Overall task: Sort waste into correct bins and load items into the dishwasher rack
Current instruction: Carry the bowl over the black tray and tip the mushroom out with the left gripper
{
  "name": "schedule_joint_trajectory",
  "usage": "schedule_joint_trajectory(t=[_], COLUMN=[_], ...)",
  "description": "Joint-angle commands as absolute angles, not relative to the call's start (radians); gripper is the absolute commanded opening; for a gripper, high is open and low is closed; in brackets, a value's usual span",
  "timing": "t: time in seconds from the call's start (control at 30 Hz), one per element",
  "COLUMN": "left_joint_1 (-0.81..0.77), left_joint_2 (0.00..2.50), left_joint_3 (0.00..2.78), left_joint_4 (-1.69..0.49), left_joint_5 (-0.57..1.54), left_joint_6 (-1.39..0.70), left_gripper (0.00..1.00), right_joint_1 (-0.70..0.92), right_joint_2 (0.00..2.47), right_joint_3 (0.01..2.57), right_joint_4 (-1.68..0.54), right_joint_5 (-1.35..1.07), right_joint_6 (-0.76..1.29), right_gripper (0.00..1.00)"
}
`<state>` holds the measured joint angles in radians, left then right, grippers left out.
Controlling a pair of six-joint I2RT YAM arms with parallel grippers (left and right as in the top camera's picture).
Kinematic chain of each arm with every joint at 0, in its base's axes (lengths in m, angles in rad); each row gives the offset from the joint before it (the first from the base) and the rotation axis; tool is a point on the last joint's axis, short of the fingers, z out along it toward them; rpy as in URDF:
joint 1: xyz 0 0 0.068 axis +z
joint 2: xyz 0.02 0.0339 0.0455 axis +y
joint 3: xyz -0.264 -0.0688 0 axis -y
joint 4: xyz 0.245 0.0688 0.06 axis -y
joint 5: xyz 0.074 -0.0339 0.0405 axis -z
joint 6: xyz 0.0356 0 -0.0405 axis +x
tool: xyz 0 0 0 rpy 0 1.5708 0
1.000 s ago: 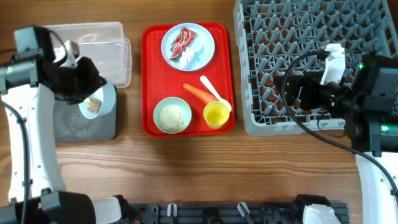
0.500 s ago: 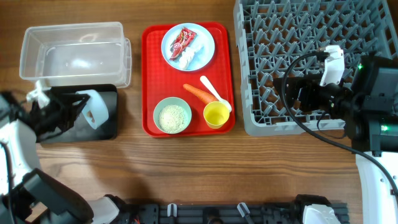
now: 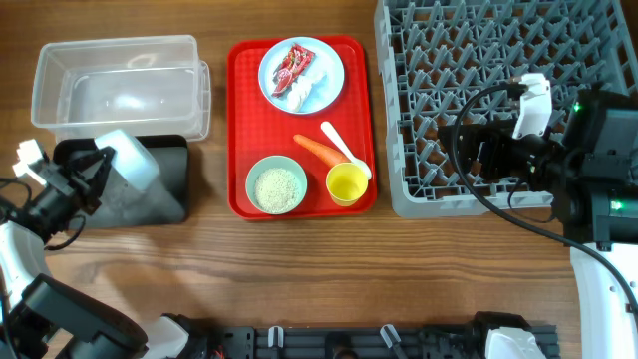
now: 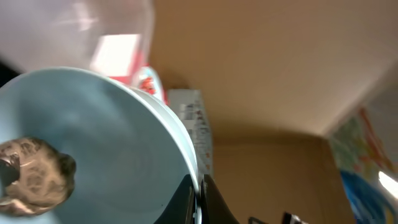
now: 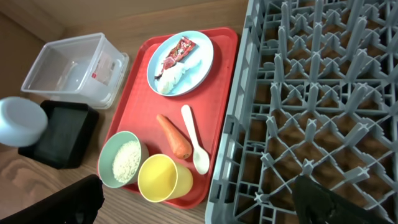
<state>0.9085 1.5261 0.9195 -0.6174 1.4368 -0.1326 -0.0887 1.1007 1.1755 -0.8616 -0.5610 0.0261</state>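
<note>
My left gripper next needs to tip out the scrap, cross from the black bin and lower to let go onto the tray beyond the green bowl, as that spot is empty.
My left gripper is shut on the rim of the small light blue bowl, which is tipped on its side over the black bin. In the left wrist view the fingers pinch the bowl's rim, and the brown food scrap still lies inside. The clear bin is behind it. My right gripper is open and empty above the front left of the dishwasher rack. The bowl also shows in the right wrist view.
The red tray holds the blue plate with the red wrapper and tissue, the carrot, the white spoon, the yellow cup and the green bowl of rice.
My left arm has swung down and to the left, and the blue bowl has turned from mouth-up to on its side over the black bin. The right arm has not moved.
</note>
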Motion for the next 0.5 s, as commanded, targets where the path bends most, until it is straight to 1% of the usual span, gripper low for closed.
schedule_joint_trajectory(t=[0.0,0.17,0.27,0.47], left_joint_1=[0.913,0.913,0.913,0.913], left_joint_2=[1.523,1.542,1.579,1.667], left_joint_3=[0.915,0.915,0.915,0.915], left_joint_4=[-0.585,-0.581,-0.578,-0.579], left_joint_5=[1.577,1.574,1.566,1.574], left_joint_6=[-0.111,-0.107,-0.054,-0.059], left_gripper=[0.04,0.04,0.04,0.04], right_joint_1=[-0.089,-0.089,-0.089,-0.089], right_joint_2=[1.107,1.107,1.107,1.107], right_joint_3=[1.203,1.203,1.203,1.203], right_joint_4=[-0.874,-0.879,-0.879,-0.880], right_joint_5=[-0.569,-0.569,-0.569,-0.569], right_joint_6=[0.028,0.027,0.027,0.027], right_gripper=[1.00,0.99,1.00,1.00])
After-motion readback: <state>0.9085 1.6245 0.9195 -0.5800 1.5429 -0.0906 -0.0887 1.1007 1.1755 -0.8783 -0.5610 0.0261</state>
